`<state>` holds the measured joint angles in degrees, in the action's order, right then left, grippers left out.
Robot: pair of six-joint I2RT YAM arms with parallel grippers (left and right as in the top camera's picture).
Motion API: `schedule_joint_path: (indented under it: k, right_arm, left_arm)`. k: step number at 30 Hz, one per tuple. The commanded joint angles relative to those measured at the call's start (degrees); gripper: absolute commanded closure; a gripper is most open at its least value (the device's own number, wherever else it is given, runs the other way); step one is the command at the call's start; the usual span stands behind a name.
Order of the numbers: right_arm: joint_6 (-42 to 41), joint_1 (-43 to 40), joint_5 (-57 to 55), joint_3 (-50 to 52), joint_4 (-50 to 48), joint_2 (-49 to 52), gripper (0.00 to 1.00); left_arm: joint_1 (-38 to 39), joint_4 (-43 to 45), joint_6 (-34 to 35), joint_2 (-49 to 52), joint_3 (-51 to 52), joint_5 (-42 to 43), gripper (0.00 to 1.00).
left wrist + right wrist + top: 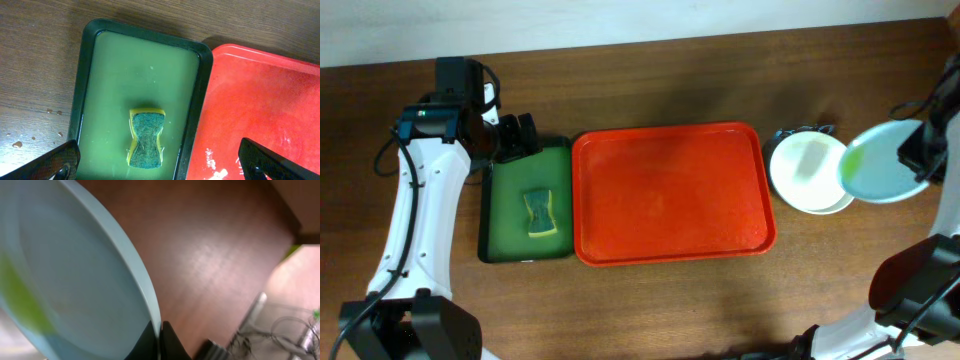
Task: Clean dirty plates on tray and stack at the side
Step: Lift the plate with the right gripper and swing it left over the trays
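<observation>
I will next swing my right gripper past the white plate stack [808,172], to its left in the overhead view, over the red tray [670,195]. Then it will come back and go down to let go there.
The red tray [670,195] lies mid-table with no plates on it; its left part shows in the left wrist view [265,100]. My right gripper [920,150] is shut on the rim of a pale-mint plate [882,162] with a yellow-green smear, held tilted above the table at the far right; the fingers [159,337] pinch its edge [75,270]. Beside it, white plates [807,172] sit stacked to the right of the tray. My left gripper [515,138] is open and empty above the far end of the green tray, its fingertips [160,162] wide apart.
A dark green tray [527,205] of greenish liquid sits left of the red tray, with a yellow-and-green sponge [542,213] in it, also seen in the left wrist view [146,138]. A dark object [798,132] lies behind the plate stack.
</observation>
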<state>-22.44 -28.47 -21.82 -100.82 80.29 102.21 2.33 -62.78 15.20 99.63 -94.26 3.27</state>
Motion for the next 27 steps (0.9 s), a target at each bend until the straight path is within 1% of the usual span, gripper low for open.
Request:
schedule_joint_path:
  k: [1, 3, 4, 7, 8, 9, 10, 13, 15, 18, 21, 26, 27]
  right_arm:
    - [3.6, 6.4, 17.7, -1.0, -2.1, -0.8, 0.96]
    - [4.1, 10.7, 29.1, -1.0, -2.9, -0.8, 0.96]
    - [4.0, 15.0, 33.6, -1.0, -3.1, -0.8, 0.96]
    - [3.9, 27.8, 34.0, -1.0, -5.0, -0.8, 0.96]
    - [2.6, 33.7, 33.8, -1.0, -6.7, -0.8, 0.96]
    - [1.7, 36.5, 33.8, -1.0, -7.9, -0.8, 0.96]
    - [0.1, 41.7, 33.6, -1.0, -10.8, -0.8, 0.96]
    - [-5.0, 51.4, 29.8, -1.0, -17.2, -0.5, 0.96]
    - [-7.8, 55.7, 25.4, -1.0, -19.4, 0.1, 0.96]
    - [-8.1, 59.5, 25.0, -1.0, -20.5, 1.3, 0.96]
    - [-8.1, 60.0, 24.9, -1.0, -18.3, 1.5, 0.96]
    - [-8.1, 60.0, 17.1, -1.0, -13.3, 1.6, 0.96]
    - [-8.1, 60.0, 14.2, -1.0, -11.8, 1.6, 0.96]
  left_arm:
    - [0.1, 0.1, -0.3, -0.3, -0.3, 0.8, 0.01]
    - [0.1, 0.1, -0.3, -0.3, -0.3, 0.8, 0.01]
    - [0.1, 0.1, -0.3, -0.3, -0.3, 0.8, 0.01]
    - [0.1, 0.1, -0.3, -0.3, -0.3, 0.8, 0.01]
    - [0.1, 0.1, -0.3, -0.3, -0.3, 0.8, 0.01]
    - [0.1, 0.1, -0.3, -0.3, -0.3, 0.8, 0.01]
    - [0.1, 0.1, -0.3, -0.3, -0.3, 0.8, 0.01]
    - [0.1, 0.1, -0.3, -0.3, -0.3, 0.8, 0.01]
    - [0.1, 0.1, -0.3, -0.3, -0.3, 0.8, 0.01]
    - [0.1, 0.1, -0.3, -0.3, -0.3, 0.8, 0.01]
    - [0.1, 0.1, -0.3, -0.3, -0.3, 0.8, 0.01]
    - [0.0, 0.1, -0.3, -0.3, -0.3, 0.8, 0.01]
    - [0.1, 0.1, -0.3, -0.3, -0.3, 0.8, 0.01]
